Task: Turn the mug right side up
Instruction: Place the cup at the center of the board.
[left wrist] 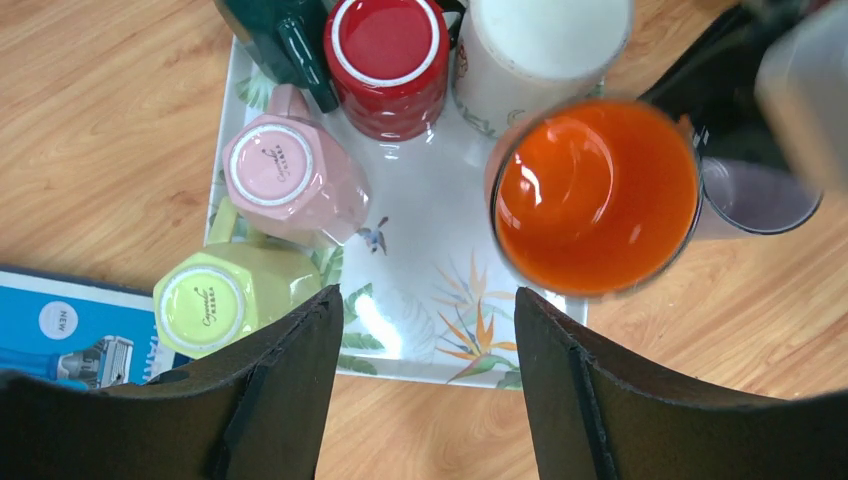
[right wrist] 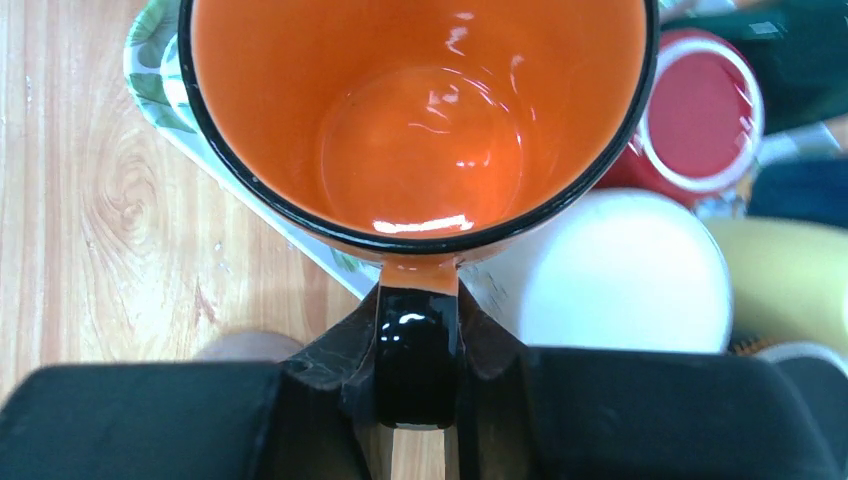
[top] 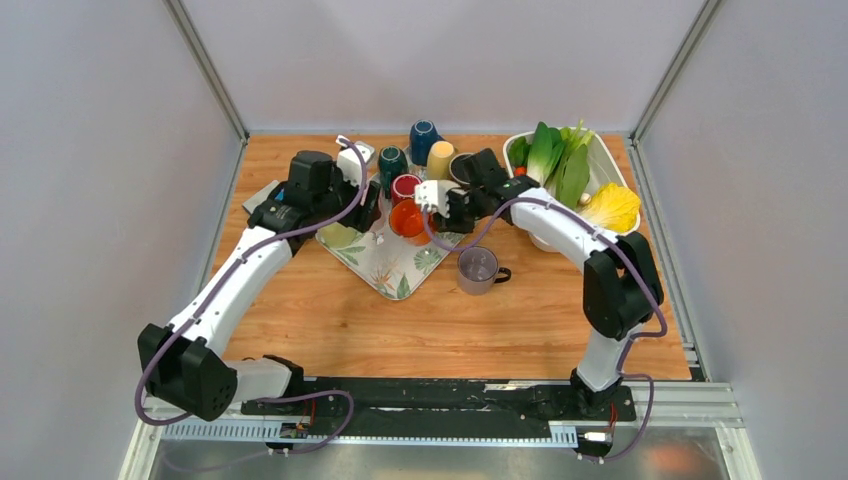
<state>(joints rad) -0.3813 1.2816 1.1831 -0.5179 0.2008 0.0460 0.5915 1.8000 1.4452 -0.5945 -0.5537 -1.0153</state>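
Since the orange mug (top: 408, 218) hangs mouth-up, I should bring my right gripper back off the tray and down onto bare wood (top: 527, 274) beside the grey mug's handle to release it.
The orange mug (top: 408, 218) with a black rim hangs mouth-up over the right part of the leaf-print tray (top: 390, 268). My right gripper (right wrist: 418, 335) is shut on its black handle (right wrist: 418, 350), and the glossy orange inside (right wrist: 420, 110) faces the camera. My left gripper (left wrist: 428, 300) is open over the tray's near edge (left wrist: 420, 372), just left of the orange mug (left wrist: 595, 195), with nothing between its fingers. In the top view the left gripper (top: 372, 205) stands beside the mug and the right gripper (top: 432, 205).
Upside-down on the tray are a pink mug (left wrist: 290, 180), a yellow-green mug (left wrist: 215, 300), a red mug (left wrist: 388, 55) and a white one (left wrist: 540, 50). A grey mug (top: 478, 268) stands upright on the table. A white basin of vegetables (top: 570, 165) is at the back right.
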